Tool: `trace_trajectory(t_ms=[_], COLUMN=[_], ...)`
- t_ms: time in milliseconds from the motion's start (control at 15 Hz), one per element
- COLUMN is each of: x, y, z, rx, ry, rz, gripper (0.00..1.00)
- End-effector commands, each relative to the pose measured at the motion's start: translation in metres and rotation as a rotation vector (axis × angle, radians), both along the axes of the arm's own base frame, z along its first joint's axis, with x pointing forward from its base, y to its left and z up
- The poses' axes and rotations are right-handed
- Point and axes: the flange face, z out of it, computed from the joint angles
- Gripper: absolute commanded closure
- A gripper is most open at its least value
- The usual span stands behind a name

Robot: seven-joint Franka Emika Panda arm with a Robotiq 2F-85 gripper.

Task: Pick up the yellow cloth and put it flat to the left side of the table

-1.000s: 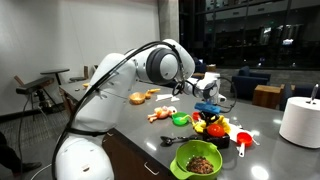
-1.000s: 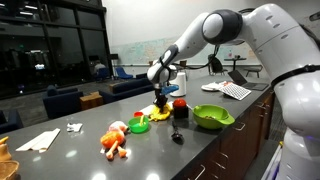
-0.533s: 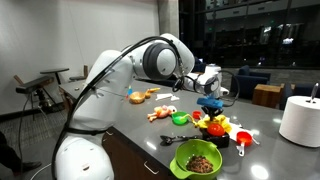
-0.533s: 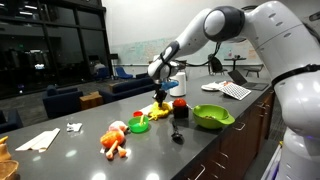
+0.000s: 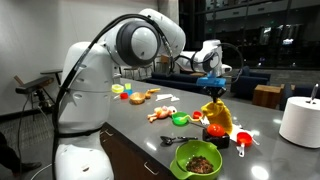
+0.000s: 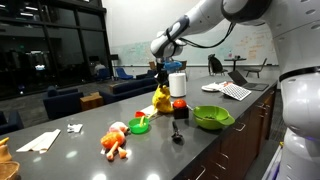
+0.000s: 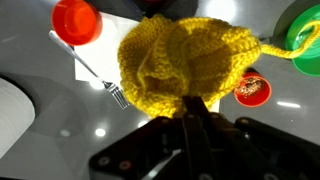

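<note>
My gripper holds the cloth over crowded toy items, so it will go up, swing over the bare tabletop between orange toy and black ladle, go down and let go.
The yellow cloth (image 5: 217,114) hangs limp and bunched from my gripper (image 5: 213,88), lifted above the table (image 5: 135,118). In both exterior views it dangles over the cluster of toy items; the cloth (image 6: 162,98) hangs below the gripper (image 6: 160,79). In the wrist view the cloth (image 7: 185,58) fills the middle, pinched between the shut fingers (image 7: 196,106). Its lower edge seems just clear of the countertop (image 6: 70,150).
A green bowl with brown filling (image 5: 199,160) sits near the front edge. Another green bowl (image 6: 212,117), a red cup (image 7: 76,20), a small red dish (image 7: 252,89), a fork (image 7: 100,76) and toy foods (image 6: 115,139) lie around. A white roll (image 5: 300,121) and white napkin (image 6: 38,140) stand at the ends.
The gripper has risen from among the toy items with the yellow cloth in it; the cloth now hangs in the air. The arm has swung upward.
</note>
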Motion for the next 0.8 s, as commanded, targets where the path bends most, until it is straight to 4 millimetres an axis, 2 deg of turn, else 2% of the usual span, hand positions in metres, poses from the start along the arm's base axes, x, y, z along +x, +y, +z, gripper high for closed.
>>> trace_trajectory(t_ms=[0,467,733], x=[-0.024,-0.075,-0.113], y=[0.001,0.022,0.051], z=[0.039,0.112,0.147], rx=[-0.011,-0.007,0.007], ry=[0.01,0.072,0.111], rz=[0.0,0.022,0.068], gripper=[0.99,0.99,0.99])
